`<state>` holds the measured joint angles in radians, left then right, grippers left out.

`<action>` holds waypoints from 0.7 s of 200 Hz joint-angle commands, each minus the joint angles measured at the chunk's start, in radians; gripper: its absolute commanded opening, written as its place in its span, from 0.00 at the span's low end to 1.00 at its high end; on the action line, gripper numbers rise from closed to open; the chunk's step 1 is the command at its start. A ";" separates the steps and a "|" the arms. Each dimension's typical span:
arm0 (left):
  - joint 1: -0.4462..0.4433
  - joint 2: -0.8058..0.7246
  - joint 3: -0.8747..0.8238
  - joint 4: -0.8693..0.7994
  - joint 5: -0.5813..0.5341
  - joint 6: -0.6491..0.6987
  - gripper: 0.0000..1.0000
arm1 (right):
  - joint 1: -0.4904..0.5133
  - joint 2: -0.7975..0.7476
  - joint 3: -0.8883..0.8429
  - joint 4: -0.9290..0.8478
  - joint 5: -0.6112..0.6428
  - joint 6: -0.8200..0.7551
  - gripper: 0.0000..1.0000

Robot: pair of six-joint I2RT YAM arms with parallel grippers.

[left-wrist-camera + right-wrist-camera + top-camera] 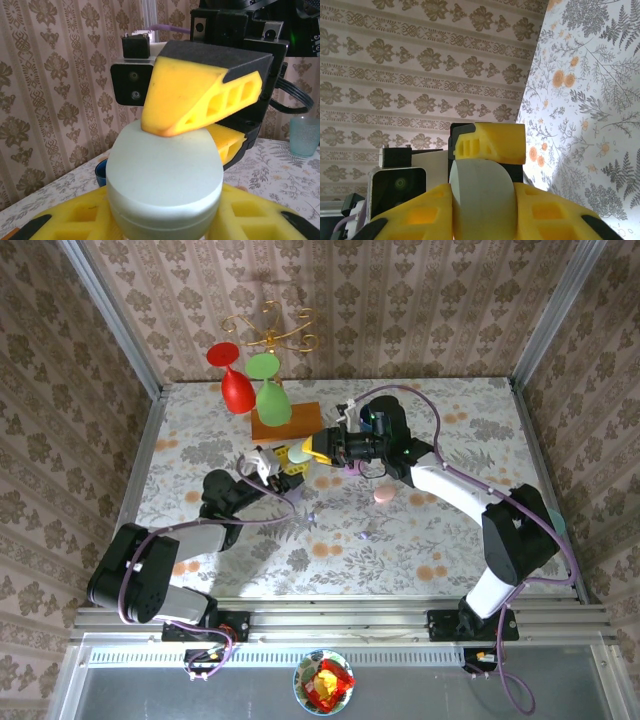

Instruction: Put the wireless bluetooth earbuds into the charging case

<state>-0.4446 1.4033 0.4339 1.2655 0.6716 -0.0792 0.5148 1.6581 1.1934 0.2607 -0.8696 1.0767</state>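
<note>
The cloth (366,486) has free space beside the pink oval case, so next the right gripper should move away from the left gripper, tilt down and lower the case there.
A pale mint oval charging case (165,185) is held above the table between both grippers, its lid down. My left gripper (165,220) is shut on its lower half, a yellow finger (65,225) on each side. My right gripper (482,212) is shut on the same case (482,195), one of its fingers (200,95) pressing on the lid. In the top view the two grippers meet at table centre, left (278,458) and right (312,448). Two tiny pale earbuds (309,516) (365,534) lie on the floral cloth in front of them.
A pink oval case (383,496) lies right of centre. Red (236,388) and green (272,400) wine glasses, an orange block (290,422) and a gold wire stand (270,328) are at the back. A blue cup (100,173) and a pale cup (303,136) stand nearby.
</note>
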 commanded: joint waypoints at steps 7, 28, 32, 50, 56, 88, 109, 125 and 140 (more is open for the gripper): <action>-0.004 -0.012 0.014 0.006 0.003 0.012 0.43 | -0.005 0.004 -0.014 0.025 -0.013 -0.013 0.21; -0.003 -0.028 0.012 -0.044 0.005 0.039 0.52 | -0.023 -0.014 -0.034 0.020 0.024 -0.030 0.18; -0.003 -0.033 0.012 -0.058 0.005 0.046 0.56 | -0.028 -0.016 -0.038 0.015 0.030 -0.037 0.18; -0.002 -0.061 0.008 -0.132 0.009 0.096 0.67 | -0.054 -0.036 -0.061 -0.021 0.068 -0.081 0.17; -0.002 -0.071 0.008 -0.168 0.008 0.116 0.69 | -0.064 -0.041 -0.070 -0.037 0.082 -0.098 0.17; -0.005 -0.112 0.022 -0.380 -0.009 0.224 0.81 | -0.144 -0.045 -0.130 -0.079 0.117 -0.167 0.18; -0.043 -0.113 0.031 -0.453 -0.021 0.265 0.99 | -0.198 -0.037 -0.155 -0.146 0.166 -0.233 0.18; -0.050 -0.109 0.037 -0.479 -0.021 0.274 1.00 | -0.231 -0.025 -0.178 -0.178 0.204 -0.269 0.18; -0.051 -0.106 0.039 -0.491 -0.050 0.269 1.00 | -0.258 -0.007 -0.205 -0.170 0.220 -0.277 0.18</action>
<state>-0.4915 1.3041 0.4351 0.8478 0.6464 0.1432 0.2905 1.6447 1.0245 0.1360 -0.7166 0.8734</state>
